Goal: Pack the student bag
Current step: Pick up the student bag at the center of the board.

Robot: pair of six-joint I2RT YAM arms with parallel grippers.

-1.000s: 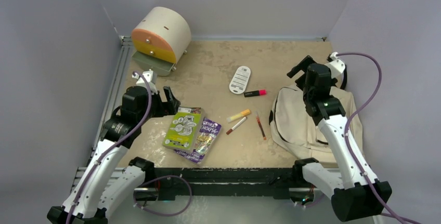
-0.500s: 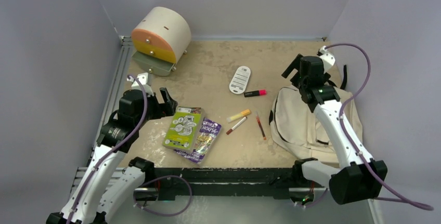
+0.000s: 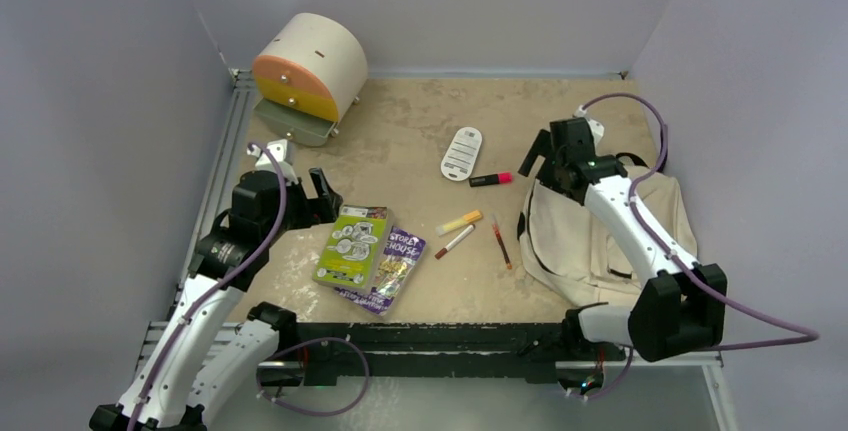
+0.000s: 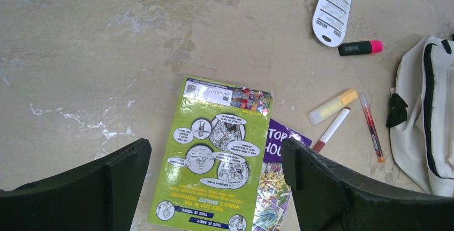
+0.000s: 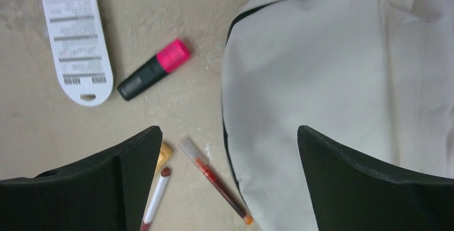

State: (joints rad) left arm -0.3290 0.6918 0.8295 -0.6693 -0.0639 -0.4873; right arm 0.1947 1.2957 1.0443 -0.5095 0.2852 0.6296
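The right gripper lowers and draws back onto the bag's zip edge nearest the pink highlighter (image 5: 224, 105) next, since the bag lies flat with its zip shut.
The cream student bag (image 3: 600, 236) lies flat at the right with its black zip shut, and shows in the right wrist view (image 5: 342, 81) too. My right gripper (image 3: 545, 156) is open and empty above the bag's far left corner (image 5: 227, 166). My left gripper (image 3: 325, 191) is open and empty above a green book (image 3: 350, 244), also in the left wrist view (image 4: 214, 156). A purple book (image 3: 392, 266) lies beside the green one. A pink highlighter (image 3: 490, 179), a yellow highlighter (image 3: 459, 222), a white marker (image 3: 454, 242) and a red pen (image 3: 501, 241) lie between the books and the bag.
A cream-and-orange cylindrical drawer unit (image 3: 308, 69) stands at the far left with its lower drawer open. A white oval card (image 3: 462, 152) lies at the middle back. Walls close in the table on three sides.
My right gripper has moved left and nearer, to the bag's far left corner. My left arm has barely shifted.
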